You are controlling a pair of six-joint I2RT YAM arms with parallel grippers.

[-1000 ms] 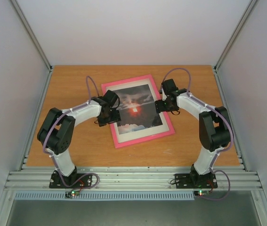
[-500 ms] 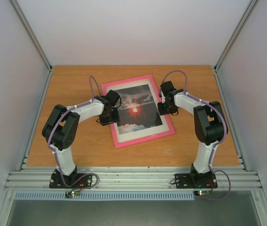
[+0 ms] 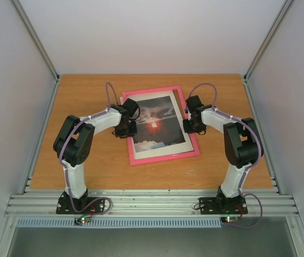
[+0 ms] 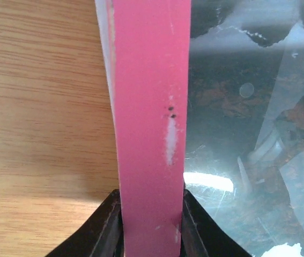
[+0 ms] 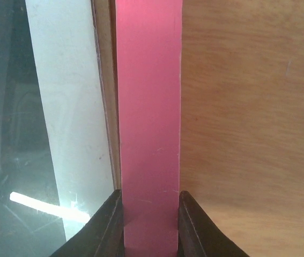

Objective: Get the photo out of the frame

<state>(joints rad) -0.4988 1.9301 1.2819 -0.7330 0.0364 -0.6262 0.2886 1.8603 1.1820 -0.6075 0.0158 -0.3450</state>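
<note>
My left gripper lifts the frame [image 3: 162, 156] next, carries it left in the top view, lowers and releases it, since bare tabletop lies on that side of my gripper.
The pink frame [image 3: 162, 156] is held just above the wooden table, with the glazed sunset photo [image 3: 154, 124] lying loose beneath it. My left gripper [image 3: 128, 127] sits at the frame's left rail and my right gripper [image 3: 191, 125] at its right rail. In the left wrist view the black fingers [image 4: 109, 225] press both sides of the pink rail [image 4: 149, 107], the left gripper [image 4: 152, 217] shut on it, with the dark glazed photo [image 4: 237, 96] to the right. In the right wrist view the right gripper [image 5: 150, 217] is likewise shut on the pink rail [image 5: 149, 107], beside the white border [image 5: 68, 107].
Bare wooden tabletop [image 3: 87, 101] surrounds the frame. Grey enclosure walls [image 3: 12, 107] stand at left, right and back. An aluminium rail [image 3: 152, 202] holding both arm bases runs along the near edge.
Both grippers have closed from wide open onto the frame's left and right rails. The frame has turned slightly, its near edge now more level.
</note>
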